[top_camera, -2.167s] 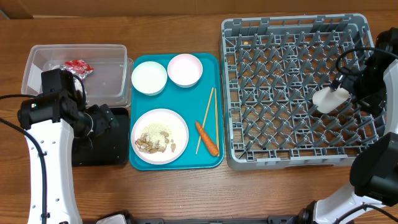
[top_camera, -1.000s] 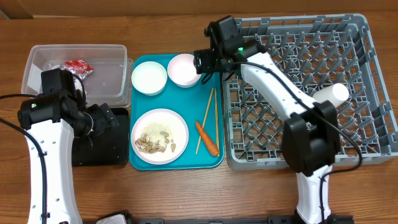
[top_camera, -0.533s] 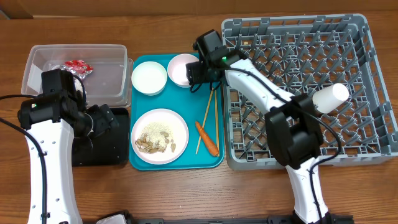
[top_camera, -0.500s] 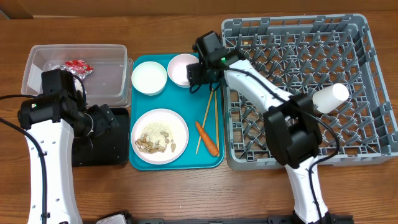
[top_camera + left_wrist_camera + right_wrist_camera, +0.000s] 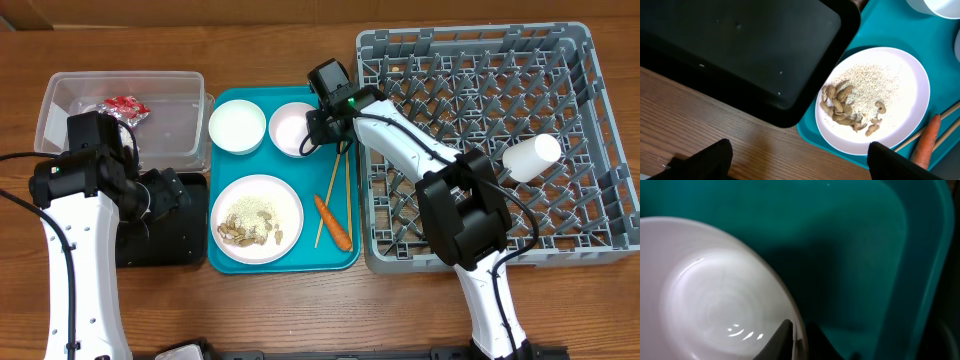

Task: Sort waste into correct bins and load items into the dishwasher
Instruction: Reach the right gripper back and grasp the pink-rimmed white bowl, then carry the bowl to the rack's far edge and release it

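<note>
Next, my right gripper lifts across the rack's side, then lowers and releases the small white bowl among the rack's far wires, to its right in the overhead view.
My right gripper (image 5: pixel 313 129) is shut on the right rim of a small white bowl (image 5: pixel 286 129) on the teal tray. In the right wrist view one finger sits inside the bowl (image 5: pixel 715 295) and the other outside, with the gripper (image 5: pixel 799 336) pinching the rim. A second white bowl (image 5: pixel 238 126) stands just to its left. The white plate (image 5: pixel 256 218) carries nut shells (image 5: pixel 840 97) and rice. Chopsticks (image 5: pixel 340 190) and the carrot (image 5: pixel 333 222) lie beside it. The white cup (image 5: pixel 532 155) lies in the grey dishwasher rack (image 5: pixel 470 262). My left gripper (image 5: pixel 800 165) hangs open over the black tray (image 5: pixel 740 50).
The clear tub (image 5: pixel 60 105) at the far left holds the red-and-silver wrapper (image 5: pixel 125 107). The black tray (image 5: pixel 180 240) lies in front of it. The teal tray (image 5: pixel 305 165) sits between the bins and the rack, its right edge close to the rack wall.
My right arm left the cup in the rack, swung left to the teal tray and shut on the right bowl's rim. Both bowls shifted slightly. The left arm stayed still.
</note>
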You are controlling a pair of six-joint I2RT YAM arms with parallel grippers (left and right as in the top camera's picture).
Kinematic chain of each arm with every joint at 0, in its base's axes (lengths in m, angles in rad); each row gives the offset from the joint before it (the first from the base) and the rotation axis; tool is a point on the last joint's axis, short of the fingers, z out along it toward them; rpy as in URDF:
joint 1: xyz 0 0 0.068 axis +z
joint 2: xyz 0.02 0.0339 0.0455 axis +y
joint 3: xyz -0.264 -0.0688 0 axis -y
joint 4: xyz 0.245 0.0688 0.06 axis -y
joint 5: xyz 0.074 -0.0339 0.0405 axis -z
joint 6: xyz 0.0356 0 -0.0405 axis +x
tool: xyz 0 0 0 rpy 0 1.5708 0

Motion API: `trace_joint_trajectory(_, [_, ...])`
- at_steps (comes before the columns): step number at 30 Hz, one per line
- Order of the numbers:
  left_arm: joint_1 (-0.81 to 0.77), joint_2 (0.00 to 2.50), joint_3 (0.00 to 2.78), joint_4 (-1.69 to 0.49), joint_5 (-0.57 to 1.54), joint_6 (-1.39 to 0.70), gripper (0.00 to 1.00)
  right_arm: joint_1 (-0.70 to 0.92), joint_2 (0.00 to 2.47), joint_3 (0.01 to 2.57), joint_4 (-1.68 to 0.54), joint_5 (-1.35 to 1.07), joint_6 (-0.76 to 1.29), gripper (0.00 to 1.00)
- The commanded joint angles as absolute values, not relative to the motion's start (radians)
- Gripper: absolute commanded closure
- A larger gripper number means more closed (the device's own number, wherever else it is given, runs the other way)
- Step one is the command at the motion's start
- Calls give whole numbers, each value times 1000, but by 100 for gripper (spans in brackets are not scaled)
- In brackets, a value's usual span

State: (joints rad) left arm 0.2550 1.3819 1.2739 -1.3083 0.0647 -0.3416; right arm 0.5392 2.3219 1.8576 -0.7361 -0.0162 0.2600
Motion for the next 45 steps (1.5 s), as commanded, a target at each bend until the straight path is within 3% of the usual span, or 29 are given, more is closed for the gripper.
trace_joint_trajectory(1, [255, 1381, 1271, -1305, 71, -336, 12, 537, 2254, 1930, -788, 91, 270, 92])
trace_joint_trajectory(10, [255, 1381, 1271, -1301, 71, -337, 12, 500, 2028, 2055, -916, 219, 255, 93])
trace_joint_trajectory(17, [255, 1381, 1271, -1300, 71, -337, 12, 386, 1892, 2056, -1052, 486, 208, 93])
trace_joint_trajectory(22, [255, 1381, 1271, -1300, 71, -337, 12, 244, 1897, 2027, -1113, 756, 228, 95])
trace_joint_trajectory(25, [255, 1381, 1271, -1300, 71, -337, 12, 153, 1914, 1985, -1118, 981, 380, 96])
trace_joint_trajectory(33, [255, 1381, 1271, -1305, 72, -337, 12, 3, 2033, 1945, -1041, 1188, 397, 96])
trace_joint_trajectory(45, [255, 1381, 1271, -1327, 72, -337, 12, -11, 2191, 1945, -907, 1172, 364, 96])
